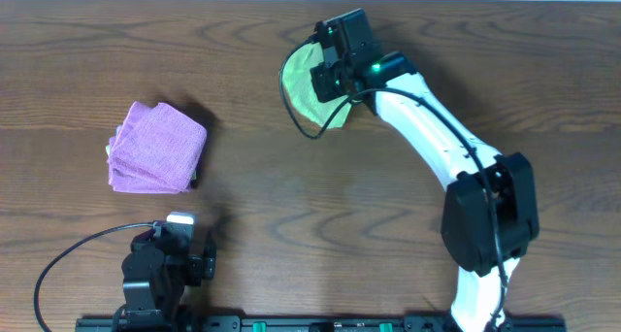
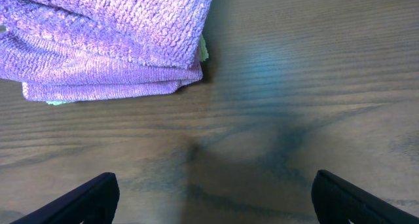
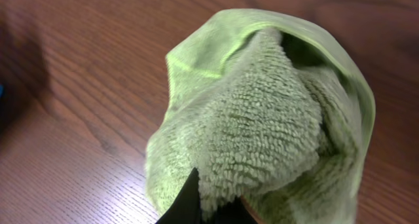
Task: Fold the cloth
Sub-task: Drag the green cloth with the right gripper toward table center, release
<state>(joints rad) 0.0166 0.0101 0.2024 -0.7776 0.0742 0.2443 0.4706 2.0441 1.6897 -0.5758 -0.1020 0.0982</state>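
My right gripper should next move down, back and to the left in the overhead view, over bare wood, and let go of the light green cloth (image 1: 303,84) there, because that spot is clear.
A light green cloth (image 1: 303,84) hangs bunched at the far middle of the wooden table. My right gripper (image 1: 335,78) is shut on it. In the right wrist view the green cloth (image 3: 262,112) covers the middle of the frame, pinched between my dark fingers (image 3: 219,207) with wood showing on both sides. My left gripper (image 1: 179,249) rests near the front left edge, open and empty; its two fingertips (image 2: 213,198) show wide apart over bare wood.
A folded purple cloth (image 1: 155,148) lies at the left of the table, and it also shows at the top left of the left wrist view (image 2: 105,40). A black cable (image 1: 68,259) loops by the left arm's base.
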